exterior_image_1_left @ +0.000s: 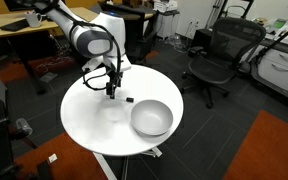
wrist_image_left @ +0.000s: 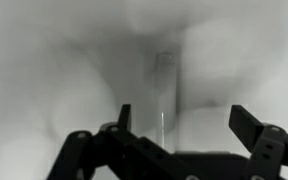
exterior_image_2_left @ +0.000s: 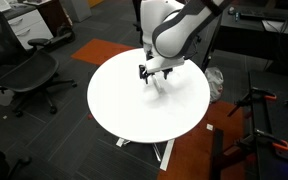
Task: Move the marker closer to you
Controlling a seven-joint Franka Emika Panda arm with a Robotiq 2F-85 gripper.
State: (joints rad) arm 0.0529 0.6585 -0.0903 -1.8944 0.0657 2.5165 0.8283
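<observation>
The marker's pale stick is just below my gripper, between the open fingers, so I will lower a little and close on it next.
The marker point(wrist_image_left: 164, 85) shows in the wrist view as a blurred pale thin stick on the white table, running away from the camera between my fingers and nearer the left one. In an exterior view only its small black cap end point(exterior_image_1_left: 130, 100) stands out, just beside my fingertips and near the grey bowl point(exterior_image_1_left: 151, 118). My gripper point(wrist_image_left: 184, 122) is open and empty, low over the table point(exterior_image_1_left: 89, 120) and pointing down at the marker. It also shows in both exterior views point(exterior_image_1_left: 111, 90) point(exterior_image_2_left: 154, 76). The fingers do not touch the marker.
The round white table point(exterior_image_2_left: 124, 110) stands on a single pedestal. Black office chairs point(exterior_image_1_left: 216, 55) point(exterior_image_2_left: 24, 75) stand around it, with desks behind. An orange floor mat point(exterior_image_1_left: 269, 150) lies to one side.
</observation>
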